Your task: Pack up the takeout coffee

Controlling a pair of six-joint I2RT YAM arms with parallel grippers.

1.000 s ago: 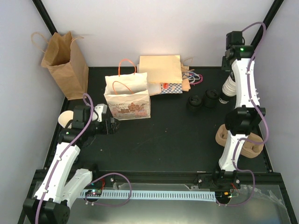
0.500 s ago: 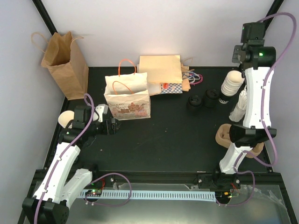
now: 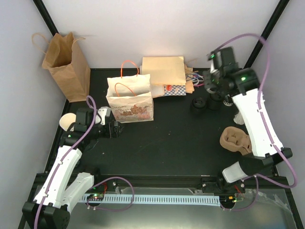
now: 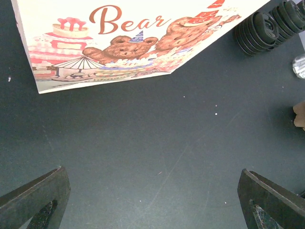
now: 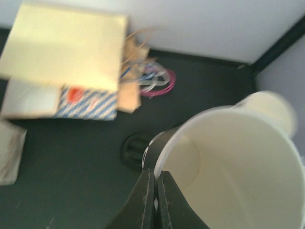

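Observation:
The mat's empty middle is below my right gripper and to its left in the top view, so my right gripper needs to swing the cream paper cup toward it, lower the cup and release it.
The takeout coffee, a cup with its lid on, is not in view. My right gripper (image 5: 156, 176) is shut on the rim of a lidless cream paper cup (image 5: 238, 181), one finger inside it and one outside. In the top view this gripper (image 3: 210, 88) hangs at the back right, over the stacks of black lids (image 3: 198, 103); the arm hides the held cup there. My left gripper (image 4: 152, 191) stands wide open with nothing between its fingers, low over the mat in front of the bear gift bag (image 4: 119, 43). The top view shows this gripper (image 3: 110, 128) at the left.
A brown paper bag (image 3: 66, 67) stands at the back left. Flat bags (image 3: 164, 71) lie stacked behind the bear bag (image 3: 129, 100). A brown pulp cup carrier (image 3: 236, 140) sits at the right. More cream cups (image 5: 267, 107) stand behind the held one. Black lids (image 5: 135, 150) lie below.
My right arm has swung from the back right corner leftwards over the black lids, carrying the lidless cup. The left arm has not moved.

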